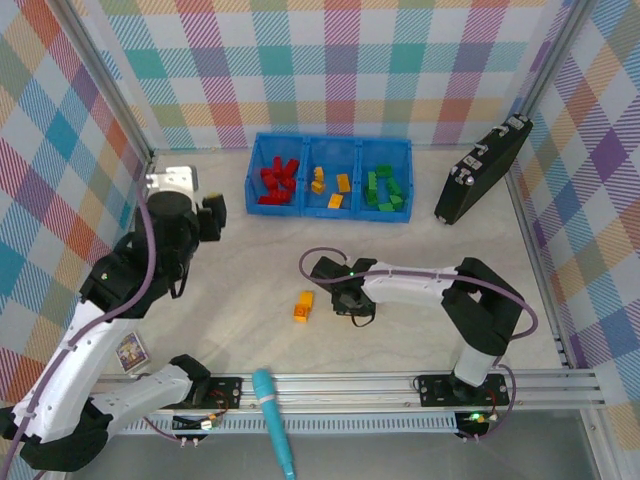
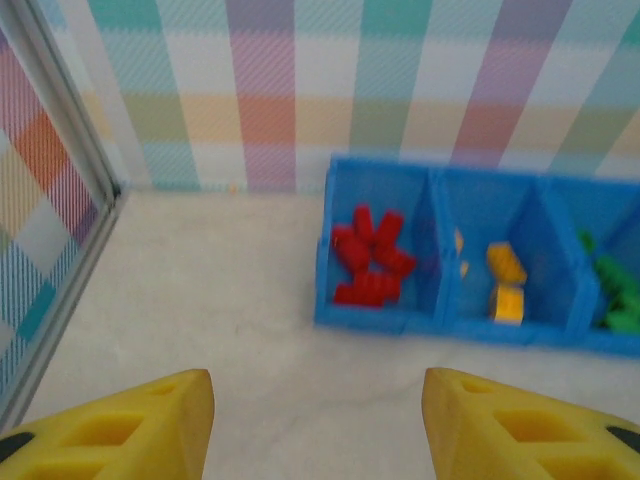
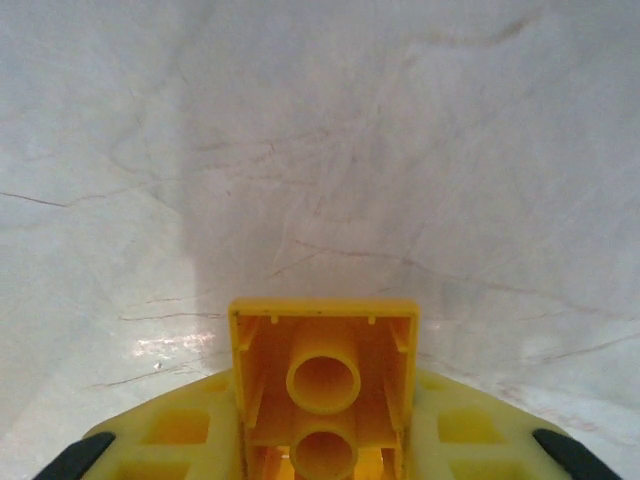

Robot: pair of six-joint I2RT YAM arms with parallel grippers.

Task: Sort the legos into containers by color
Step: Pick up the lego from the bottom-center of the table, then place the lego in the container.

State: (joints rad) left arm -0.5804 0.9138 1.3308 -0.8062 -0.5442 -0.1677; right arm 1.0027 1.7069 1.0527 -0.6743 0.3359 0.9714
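Observation:
The right gripper will next lift the yellow lego and carry it outward over the bin's middle section [image 1: 331, 178] to let it go there, since that section already has yellow-orange legos in it.
The blue bin [image 1: 330, 152] stands at the back of the table, with red legos [image 1: 278, 183] in its left compartment, yellow-orange ones [image 1: 331, 186] in the middle and green ones [image 1: 385, 190] on the right. The left wrist view shows the same bin [image 2: 380, 318] and its red bricks [image 2: 372, 262] ahead of my left gripper [image 2: 318, 420], which is open and holds nothing. My right gripper [image 3: 325, 400] is shut on a yellow lego [image 3: 323, 360] whose hollow underside faces the camera, just above the table. A loose yellow-orange lego [image 1: 303, 306] lies left of the right gripper [image 1: 352, 305].
A black case [image 1: 483, 170] leans at the back right. A teal marker [image 1: 275, 420] lies across the front rail. A small picture card [image 1: 132, 352] rests near the left arm. Plaid walls enclose the table on three sides.

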